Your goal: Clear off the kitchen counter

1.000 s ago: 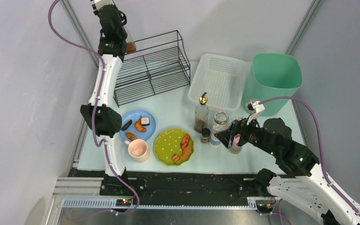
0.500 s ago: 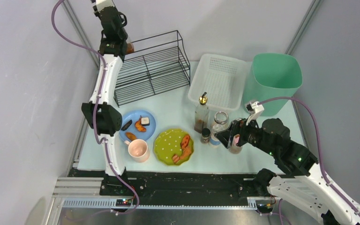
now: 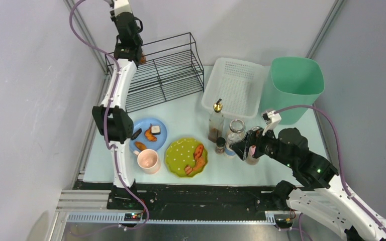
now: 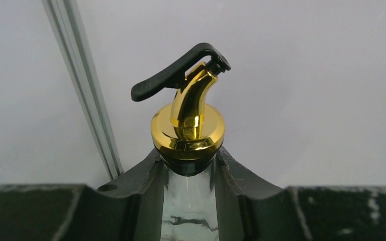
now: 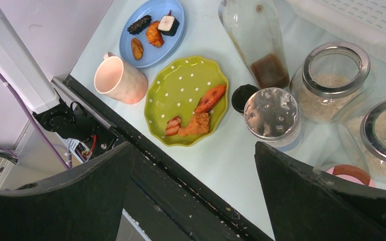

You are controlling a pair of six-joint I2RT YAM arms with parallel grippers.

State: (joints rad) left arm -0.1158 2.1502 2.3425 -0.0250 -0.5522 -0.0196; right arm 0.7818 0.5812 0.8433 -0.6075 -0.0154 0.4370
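Observation:
My left gripper shifts toward the middle of the rack's back bar next, then lowers the bottle.
My left gripper is raised high over the back left corner of the black wire rack. It is shut on the neck of a glass bottle with a gold pourer and a black lever. The bottle's brown base shows beside the wrist. My right gripper hovers open, holding nothing, over the front right of the kitchen counter, next to a cluster of jars. In the right wrist view its fingers frame bare counter and the black front rail.
On the counter: a blue plate of food, a pink mug, a green dotted plate with food, a sauce bottle, a small dark-capped jar, a glass jar. Behind stand a white basket and a green bin.
The left arm has swung to the right with the bottle, now further over the rack's corner. The right gripper has shifted slightly and stays open.

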